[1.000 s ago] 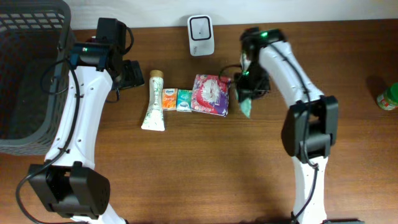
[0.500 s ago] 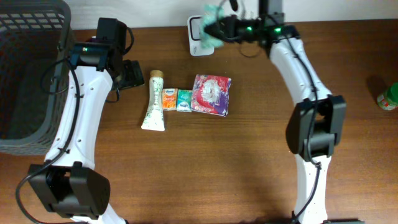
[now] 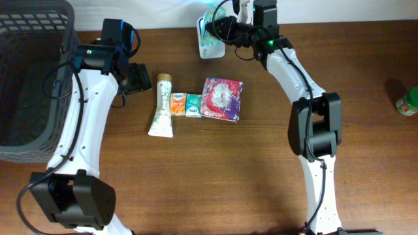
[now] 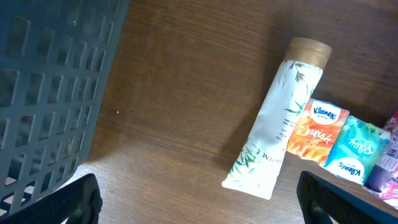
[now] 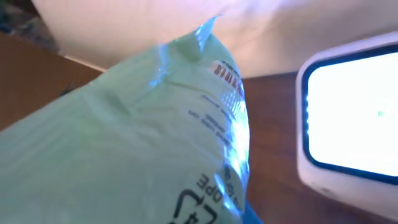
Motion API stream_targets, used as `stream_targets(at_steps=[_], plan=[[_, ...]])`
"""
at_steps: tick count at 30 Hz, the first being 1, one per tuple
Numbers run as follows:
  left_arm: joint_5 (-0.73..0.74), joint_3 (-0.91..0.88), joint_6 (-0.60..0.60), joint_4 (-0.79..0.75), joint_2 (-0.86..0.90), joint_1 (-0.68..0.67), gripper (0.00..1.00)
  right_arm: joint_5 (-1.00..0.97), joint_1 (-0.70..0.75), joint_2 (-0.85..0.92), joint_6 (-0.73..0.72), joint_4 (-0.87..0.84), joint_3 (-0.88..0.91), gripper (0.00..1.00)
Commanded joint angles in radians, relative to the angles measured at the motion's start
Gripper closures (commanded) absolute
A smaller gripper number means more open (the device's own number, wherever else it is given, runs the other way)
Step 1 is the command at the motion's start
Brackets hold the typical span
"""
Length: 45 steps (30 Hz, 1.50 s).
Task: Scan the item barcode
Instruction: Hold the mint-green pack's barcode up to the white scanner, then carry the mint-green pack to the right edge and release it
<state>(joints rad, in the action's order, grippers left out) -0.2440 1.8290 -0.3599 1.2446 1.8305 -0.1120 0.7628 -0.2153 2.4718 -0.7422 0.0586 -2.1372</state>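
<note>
The bare tabletop beside the green bottle is below the robot's right gripper and to its right in the overhead view, so the gripper needs to swing there, go down and let go of the packet (image 3: pixel 210 19).
A pale green plastic packet (image 3: pixel 210 19) hangs above the table's far edge, and my right gripper (image 3: pixel 224 29) is shut on it. It is held right in front of the white barcode scanner (image 3: pixel 212 51). The right wrist view is mostly filled by the packet (image 5: pixel 143 137), which hides the fingers. A small barcode strip (image 5: pixel 224 70) shows near its top edge, and the scanner's bright window (image 5: pixel 354 118) lies just to the right. My left gripper (image 3: pixel 138 77) stands open beside a white tube (image 4: pixel 280 118), holding nothing.
A row lies mid-table: the white tube (image 3: pixel 160 106), an orange tissue pack (image 3: pixel 177 104), a teal tissue pack (image 3: pixel 193 105) and a floral pack (image 3: pixel 222 99). A dark grey basket (image 3: pixel 29 78) stands at the far left. A green bottle (image 3: pixel 408 102) sits at the right edge.
My right arm lifted the green packet from beside the floral pack and swung it up and left to the scanner. The left arm has stayed still.
</note>
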Motion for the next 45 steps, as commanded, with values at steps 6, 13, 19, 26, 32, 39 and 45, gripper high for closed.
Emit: stream_targets(at_steps=[6,13,19,26,32,39,45], plan=[[-0.007,0.002,-0.007,-0.001,-0.013,-0.006,0.01,-0.116,-0.047,0.071,-0.083,-0.093,-0.013,0.86],[-0.007,0.002,-0.007,-0.001,-0.013,-0.006,0.01,-0.022,0.016,0.047,-0.057,-0.089,-0.024,0.92],[-0.007,0.002,-0.007,-0.001,-0.013,-0.006,0.01,-0.447,0.269,-0.148,0.364,0.773,-0.262,0.92],[-0.007,0.002,-0.006,-0.001,-0.013,-0.006,0.01,-1.112,0.559,-0.101,0.507,1.103,-0.139,0.93],[-0.007,0.002,-0.006,-0.001,-0.013,-0.006,0.01,-1.142,0.745,-0.095,0.507,0.938,0.031,0.44],[-0.007,0.002,-0.007,-0.001,-0.013,-0.006,0.01,-0.822,0.652,-0.098,0.507,1.169,-0.399,0.34],[-0.007,0.002,-0.007,-0.001,-0.013,-0.006,0.01,-0.41,0.375,-0.093,0.612,1.413,-0.411,0.01]])
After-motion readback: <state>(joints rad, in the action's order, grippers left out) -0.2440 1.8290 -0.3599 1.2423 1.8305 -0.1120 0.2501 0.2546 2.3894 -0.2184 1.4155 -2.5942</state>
